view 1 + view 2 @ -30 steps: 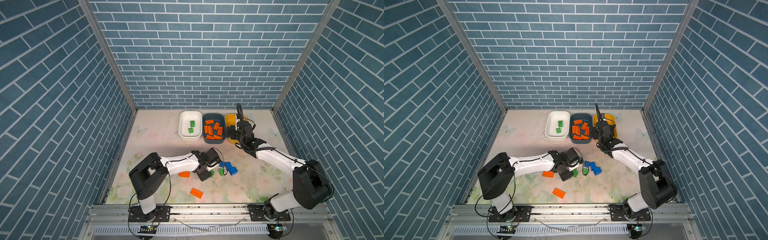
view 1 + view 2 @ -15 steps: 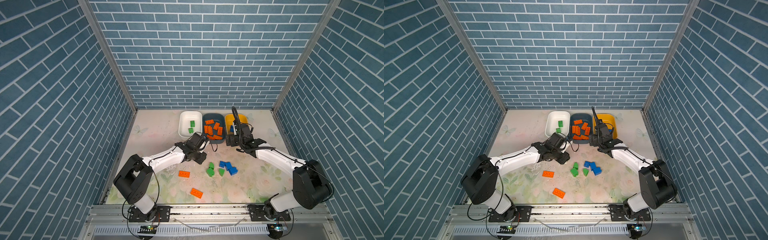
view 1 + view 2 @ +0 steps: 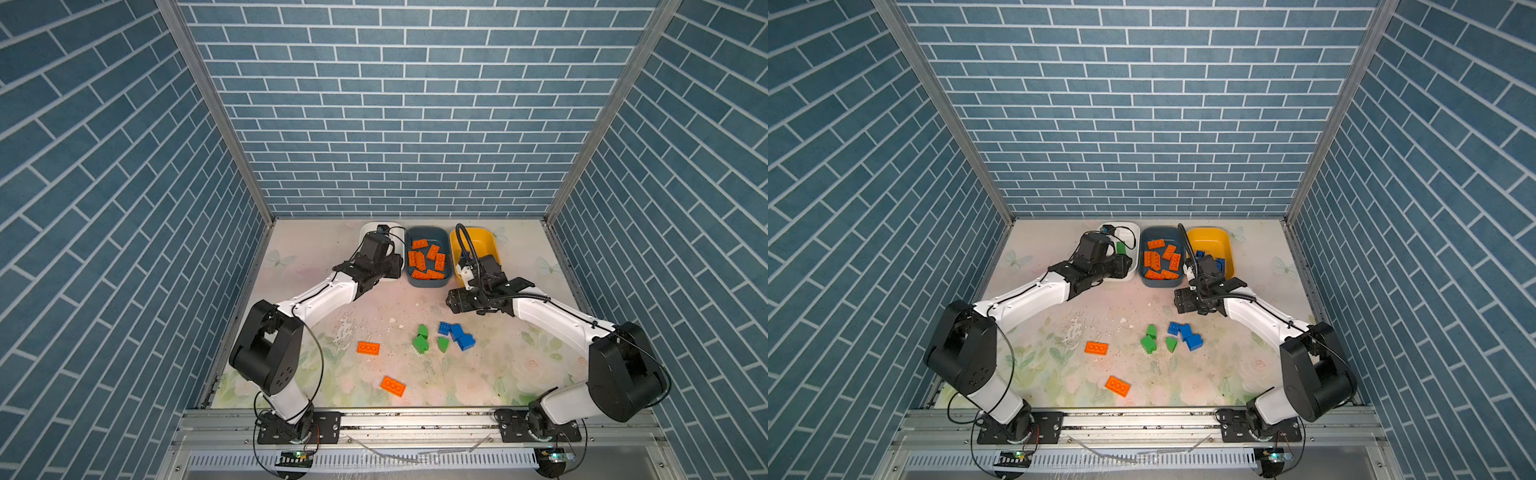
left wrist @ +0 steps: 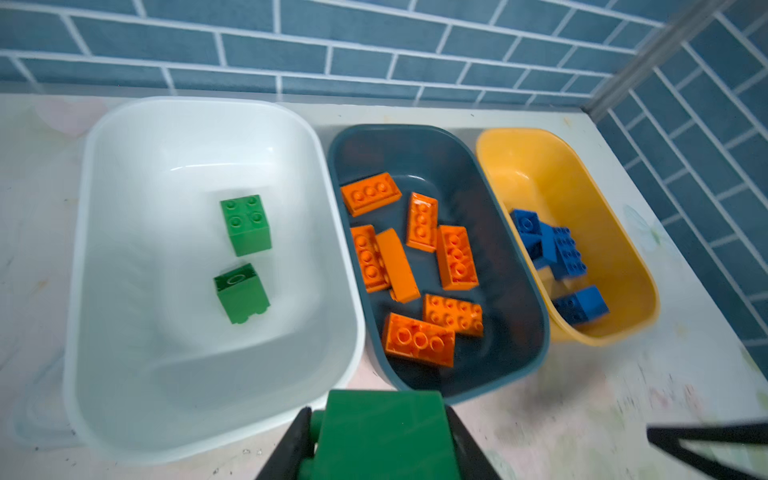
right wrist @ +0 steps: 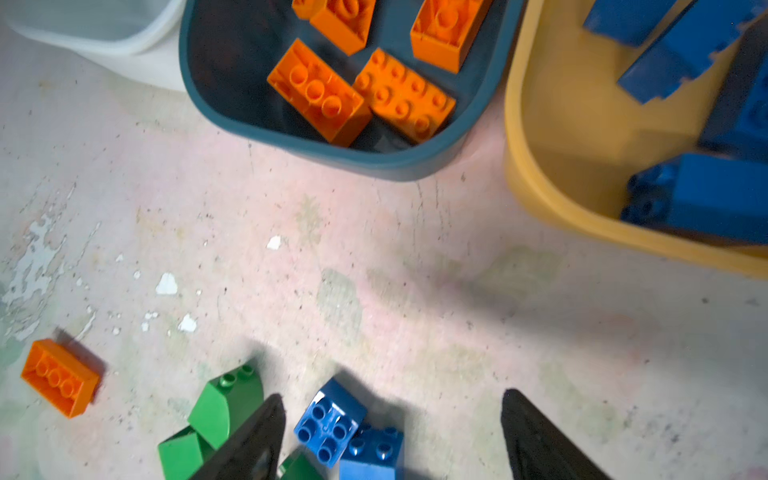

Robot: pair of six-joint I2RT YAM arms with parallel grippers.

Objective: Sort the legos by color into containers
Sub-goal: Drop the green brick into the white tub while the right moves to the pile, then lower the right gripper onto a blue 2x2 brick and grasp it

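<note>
I will next move the lego outward with my left gripper, away from the teal container [image 4: 498, 291], and let it go, because the white container's bottom with matching green bricks is outward of the gripper and to the left of the teal container.
My left gripper [image 4: 380, 415] is shut on a green lego [image 4: 384, 436] at the near rim of the white container [image 4: 124, 166], which holds two green bricks [image 4: 245, 224]. Several orange plates [image 4: 457, 257] lie in the teal container [image 4: 498, 291], and blue blocks [image 4: 552, 245] lie in the yellow container [image 3: 490, 245]. My right gripper [image 5: 390, 397] is open and empty, in front of the yellow container and just behind the loose blue blocks [image 5: 330, 422]. Loose green legos [image 3: 421, 344] lie beside the blue ones [image 3: 457, 332]. Two orange plates [image 3: 368, 348] [image 3: 392, 386] lie nearer the front.
The three containers stand side by side against the back wall. Blue tiled walls close in the floral tabletop [image 3: 519, 365] on three sides. A metal rail [image 3: 415, 419] with both arm bases runs along the front edge.
My left arm carried the green lego from the loose pile back to the white container. My right gripper left the yellow container and swung forward toward the loose blue blocks, its jaws narrowing somewhat.
</note>
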